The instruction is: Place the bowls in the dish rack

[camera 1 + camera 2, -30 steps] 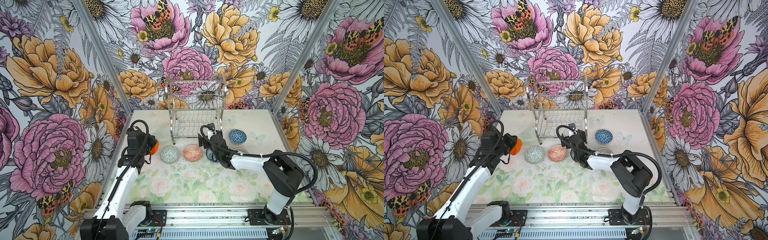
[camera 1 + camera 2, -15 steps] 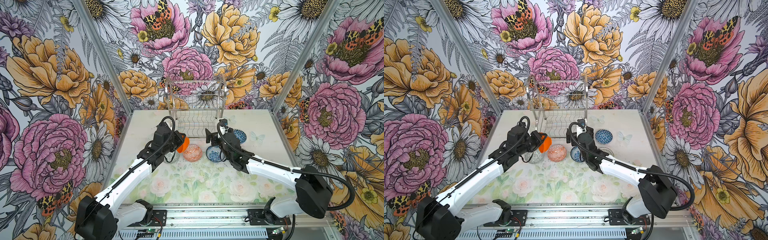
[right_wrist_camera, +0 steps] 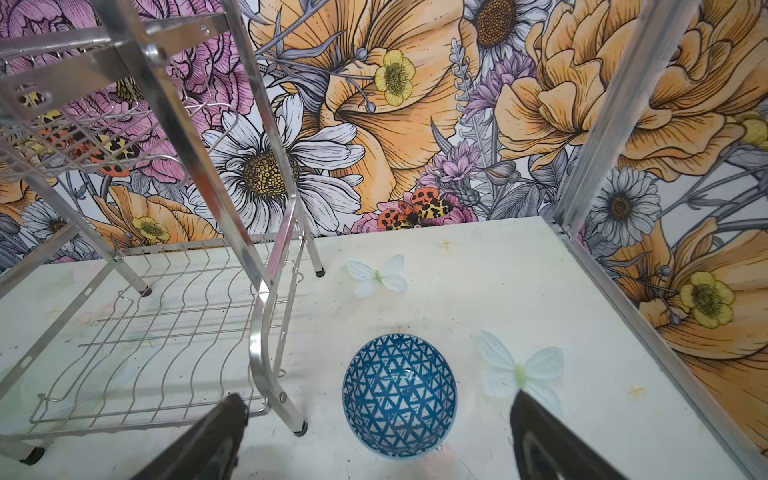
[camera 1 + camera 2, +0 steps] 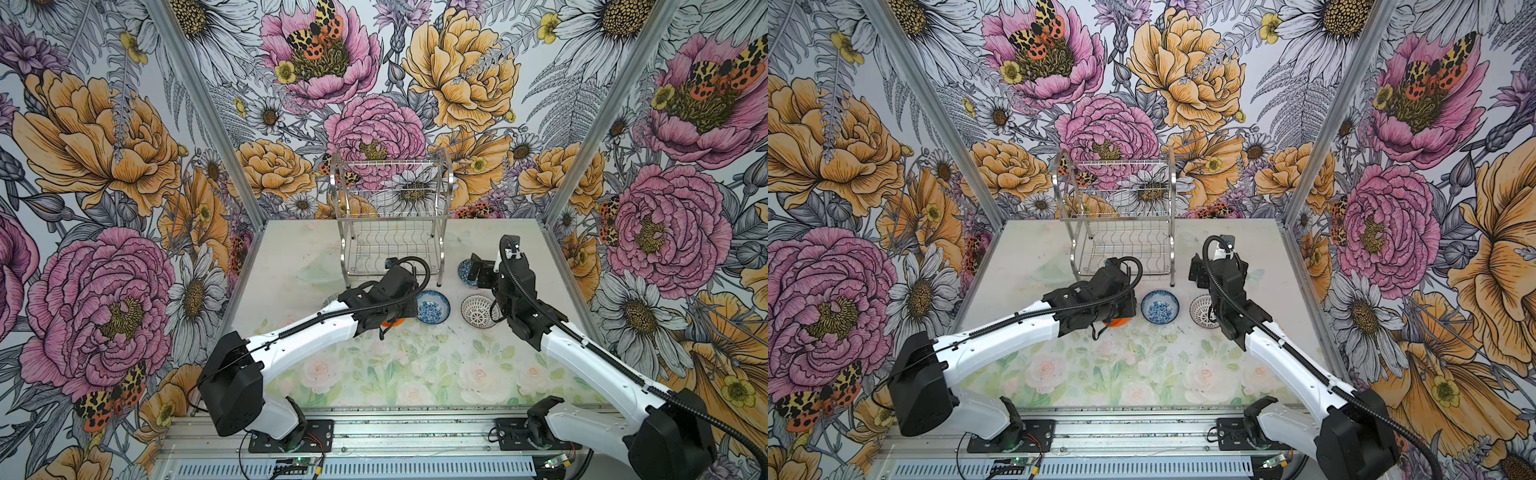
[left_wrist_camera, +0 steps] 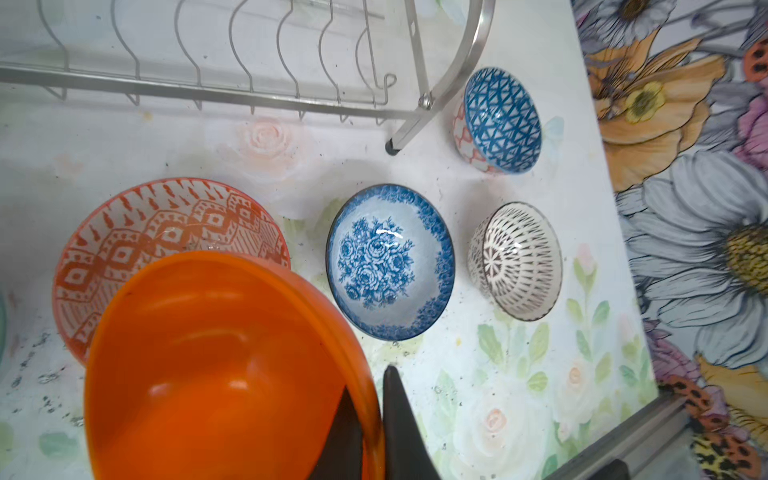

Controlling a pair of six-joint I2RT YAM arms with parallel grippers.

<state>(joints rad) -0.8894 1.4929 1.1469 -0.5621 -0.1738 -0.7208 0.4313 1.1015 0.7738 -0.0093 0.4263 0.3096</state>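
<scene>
The orange bowl's rim goes back and down with my left gripper next, for release on the tabletop before the blue floral bowl (image 4: 432, 306), where it is bare of bowls.
My left gripper (image 5: 372, 415) is shut on the rim of a plain orange bowl (image 5: 216, 365), held low just in front of the dish rack (image 4: 390, 224), over an orange-white bowl (image 5: 166, 224). A blue floral bowl (image 4: 432, 306) and a black-white bowl (image 4: 478, 311) sit upright on the table to its right. My right gripper (image 3: 378, 397) stands open above a blue triangle-patterned bowl (image 3: 400, 395) beside the rack's right front leg. Nothing is between its fingers. Both rack tiers are empty.
The rack's right front leg (image 3: 299, 428) stands close to the left finger of my right gripper. The enclosure's right post (image 3: 602, 124) and flowered walls close the table in. A sliver of a grey-green bowl (image 4: 330, 300) shows behind the left arm.
The left arm swung from the table's left edge to the middle front of the rack, carrying the orange bowl. The right gripper moved from the blue floral bowl to over the triangle-patterned bowl.
</scene>
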